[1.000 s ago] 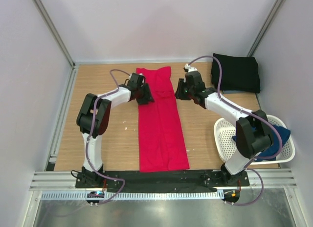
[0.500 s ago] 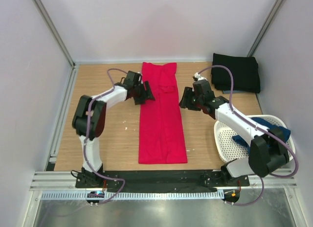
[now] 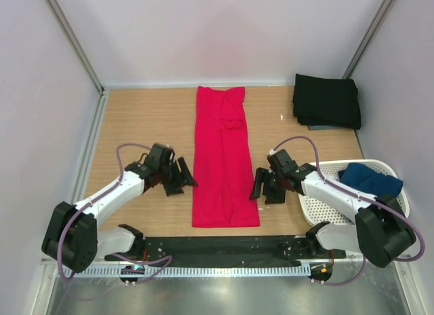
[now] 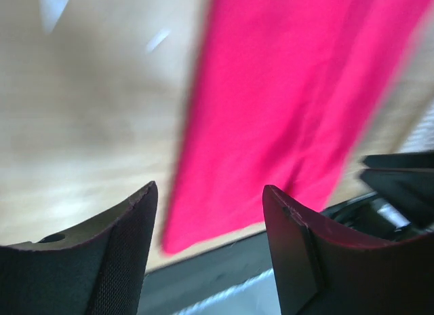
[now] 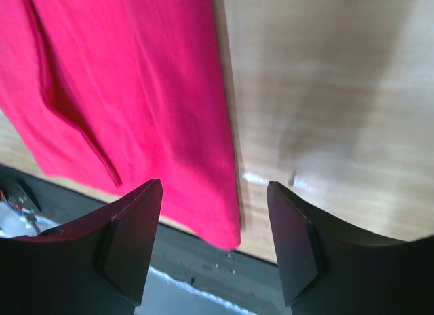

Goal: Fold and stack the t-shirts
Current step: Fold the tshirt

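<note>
Next I will move my right gripper down and back, fingers open around the red t-shirt's near corner on the basket's side (image 3: 257,224) (image 5: 229,239), because that corner lies below and back of it.
The red t-shirt (image 3: 224,159) lies flat as a long narrow strip down the middle of the table, folded lengthwise. It shows in the left wrist view (image 4: 291,104) and the right wrist view (image 5: 129,91). My left gripper (image 3: 184,182) is open and empty, just left of the strip's near end. My right gripper (image 3: 259,191) is open and empty, just right of the near end. The black t-shirt (image 3: 327,101) lies folded at the far right. The navy t-shirt (image 3: 369,179) sits in the white basket (image 3: 319,203).
The basket stands at the near right beside my right arm. A black strip (image 3: 224,246) runs along the table's near edge, close to the red shirt's hem. Grey walls close the table in at the back and both sides.
Both grippers have let go of the red shirt's far end and moved back toward the near end, one on each side. The shirt now lies a little further from me.
</note>
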`<state>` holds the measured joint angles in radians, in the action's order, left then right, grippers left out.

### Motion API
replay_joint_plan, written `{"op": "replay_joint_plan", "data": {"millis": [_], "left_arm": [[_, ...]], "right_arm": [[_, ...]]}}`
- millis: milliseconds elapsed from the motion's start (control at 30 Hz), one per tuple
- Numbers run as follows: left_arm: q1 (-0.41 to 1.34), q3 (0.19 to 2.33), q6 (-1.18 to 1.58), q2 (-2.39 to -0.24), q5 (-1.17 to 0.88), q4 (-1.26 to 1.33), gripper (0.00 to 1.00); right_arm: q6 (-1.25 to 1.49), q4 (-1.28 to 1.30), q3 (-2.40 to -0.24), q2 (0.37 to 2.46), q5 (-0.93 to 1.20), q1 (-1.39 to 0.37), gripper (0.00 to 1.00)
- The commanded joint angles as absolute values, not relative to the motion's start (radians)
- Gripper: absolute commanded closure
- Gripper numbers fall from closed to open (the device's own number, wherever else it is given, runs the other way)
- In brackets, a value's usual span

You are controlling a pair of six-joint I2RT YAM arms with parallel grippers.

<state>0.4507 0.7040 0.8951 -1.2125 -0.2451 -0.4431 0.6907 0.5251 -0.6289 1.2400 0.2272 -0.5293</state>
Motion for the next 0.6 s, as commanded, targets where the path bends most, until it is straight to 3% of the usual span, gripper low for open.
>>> {"op": "replay_joint_plan", "data": {"millis": [0,400,567], "left_arm": [[0.457,0.64,0.986,-1.16,-0.311,-0.494,0.36],[0.594,0.453,1.126,-1.157,-0.36,-0.397,0.48],[0.638,0.446,1.14,-1.207,-0.342,-0.373,0.51]], "right_arm": [[0.802,0.554,-0.586,1.164,0.276,-0.563,0.32],[0.959,0.545,-0.437,1.048,0.27,-0.667,0.45],[1.002,0.568,-0.43,1.028,0.233,-0.704,0.46]]}}
